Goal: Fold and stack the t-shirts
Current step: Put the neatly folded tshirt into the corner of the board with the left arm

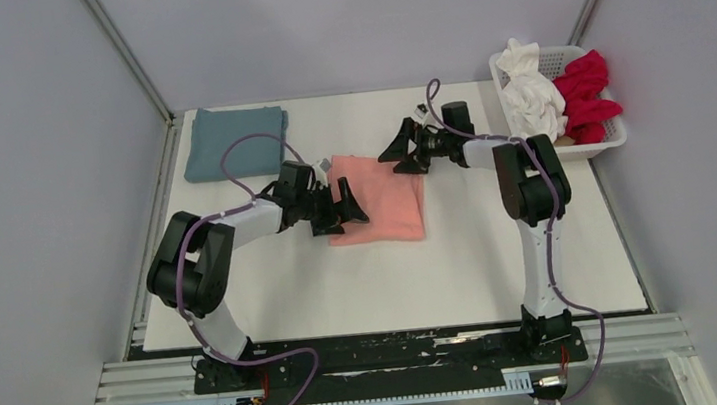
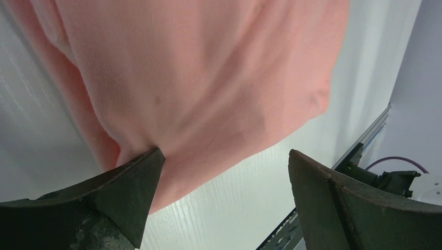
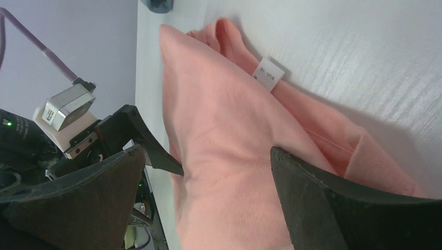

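Observation:
My left gripper lifts outward next, then lowers onto the salmon-pink t-shirt's side fold near its far end (image 1: 334, 173) (image 2: 40, 35), because that side faces the folded blue-grey t-shirt.
A folded salmon-pink t-shirt (image 1: 381, 200) lies at the table's middle. It fills the left wrist view (image 2: 198, 78) and shows in the right wrist view (image 3: 224, 156), with a white label (image 3: 268, 74) at its collar. My left gripper (image 1: 347, 208) is open at the shirt's left edge, one fingertip (image 2: 140, 172) touching the fabric. My right gripper (image 1: 408, 152) is open over the shirt's far right corner. A folded blue-grey t-shirt (image 1: 234, 140) lies at the far left. The white t-shirt (image 1: 530, 94) and the red t-shirt (image 1: 587, 93) are bunched in the basket.
A white lattice basket (image 1: 602, 146) stands at the table's far right edge. The white table (image 1: 383, 280) is bordered by grey walls on three sides. A metal rail (image 1: 391, 360) with the arm bases runs along the near edge.

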Robot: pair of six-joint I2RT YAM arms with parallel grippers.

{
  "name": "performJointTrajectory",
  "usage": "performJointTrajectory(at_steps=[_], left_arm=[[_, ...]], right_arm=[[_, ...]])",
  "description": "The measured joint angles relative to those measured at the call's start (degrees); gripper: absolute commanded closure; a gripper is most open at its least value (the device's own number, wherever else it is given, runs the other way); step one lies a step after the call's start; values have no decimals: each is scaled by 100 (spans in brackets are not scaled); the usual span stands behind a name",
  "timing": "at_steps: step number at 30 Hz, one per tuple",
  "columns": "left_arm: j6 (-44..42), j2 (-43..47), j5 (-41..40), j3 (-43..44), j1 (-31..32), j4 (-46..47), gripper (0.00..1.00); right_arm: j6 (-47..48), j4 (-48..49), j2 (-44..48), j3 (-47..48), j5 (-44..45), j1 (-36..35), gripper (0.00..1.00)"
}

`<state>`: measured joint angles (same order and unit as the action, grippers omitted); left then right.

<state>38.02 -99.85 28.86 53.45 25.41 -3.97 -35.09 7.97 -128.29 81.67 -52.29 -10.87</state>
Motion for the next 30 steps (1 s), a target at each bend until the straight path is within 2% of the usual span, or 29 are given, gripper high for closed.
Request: performJointTrajectory(at_steps=[5, 9, 13, 16, 19, 21, 25, 30], left_arm=[[70, 0, 179, -155, -20, 337, 0], [44, 79, 212, -197, -4, 358, 0], [-116, 494, -79, -197, 37, -131, 0], [-251, 1064, -522, -177, 44, -417, 0], [-350, 1316, -975, 85, -11, -599, 0], [-396, 1143, -1161, 457, -136, -767, 0], [-492, 157, -1419, 1574, -479, -1080, 1], [-601, -892, -1478, 2260, -651, -1386, 14]], right_arm=[[-87, -31, -166, 205, -201, 81, 0], [28, -442, -214, 507, -151, 122, 0], [455, -1019, -155, 844, 400, 210, 0], [715, -1327, 168, 752, 861, 295, 0], [955, -1471, 997, 111, 1384, 354, 0], [1040, -1467, 1558, -343, 1631, 378, 0], [1123, -1300, 2734, -1541, 2004, 380, 0], [1123, -1287, 3637, -2667, 2295, 372, 0]])
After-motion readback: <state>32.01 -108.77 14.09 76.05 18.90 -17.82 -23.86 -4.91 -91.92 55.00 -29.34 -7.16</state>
